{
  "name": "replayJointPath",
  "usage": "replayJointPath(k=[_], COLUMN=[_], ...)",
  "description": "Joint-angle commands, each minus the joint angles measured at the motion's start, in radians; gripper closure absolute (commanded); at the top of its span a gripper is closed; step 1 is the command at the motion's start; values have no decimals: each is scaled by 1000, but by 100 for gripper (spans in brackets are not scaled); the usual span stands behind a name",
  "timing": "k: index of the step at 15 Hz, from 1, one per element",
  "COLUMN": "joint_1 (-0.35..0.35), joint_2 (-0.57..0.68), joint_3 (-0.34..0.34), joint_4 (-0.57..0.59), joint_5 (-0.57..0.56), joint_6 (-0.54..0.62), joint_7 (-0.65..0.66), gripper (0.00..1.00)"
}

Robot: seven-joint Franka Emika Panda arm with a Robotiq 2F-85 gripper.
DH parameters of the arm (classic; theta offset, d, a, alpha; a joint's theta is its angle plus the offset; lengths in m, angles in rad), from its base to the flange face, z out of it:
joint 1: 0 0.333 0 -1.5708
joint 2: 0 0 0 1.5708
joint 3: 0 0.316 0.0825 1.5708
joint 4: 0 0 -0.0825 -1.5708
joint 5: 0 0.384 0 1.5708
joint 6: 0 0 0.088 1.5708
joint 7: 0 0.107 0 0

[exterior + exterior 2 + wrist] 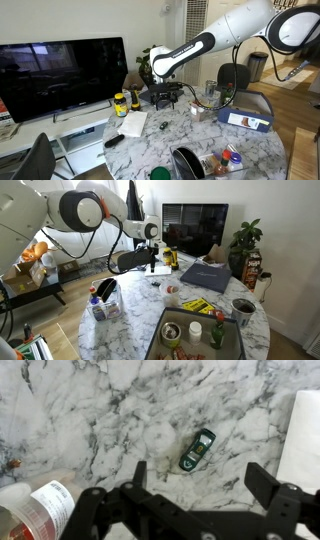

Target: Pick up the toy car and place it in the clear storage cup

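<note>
My gripper should turn to line up with the length of the toy car [164,126] [197,449] and go down around its long sides, because the toy car lies at a slant below my open fingers.
The toy car [197,449] is a tiny dark green car lying on the marble table top, seen from above in the wrist view. My gripper [200,478] is open and empty, and hovers just above the car, with its fingers spread to either side. In both exterior views the gripper [165,98] [152,269] hangs a little above the table. The car shows as a small dark speck [161,126] below it. The clear storage cup [203,109] [106,301] stands on the table to one side and holds a few items. Its edge shows at the lower left of the wrist view [35,510].
A white paper [305,430] [132,123] lies on the far side of the car from the cup. A black remote control [113,141], a yellow bottle [120,103], a blue box [245,120], a tray of items [190,335] and a TV [60,75] are around.
</note>
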Motion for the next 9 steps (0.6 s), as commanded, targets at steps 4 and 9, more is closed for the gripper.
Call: replayJointPath(k=[4, 9], joint_1=[-30, -1], joint_2=[25, 110], joint_3=[2, -36], joint_4=[-126, -97], joint_5=[165, 192], joint_6=[168, 286], joint_7=[39, 82], gripper=[0, 0])
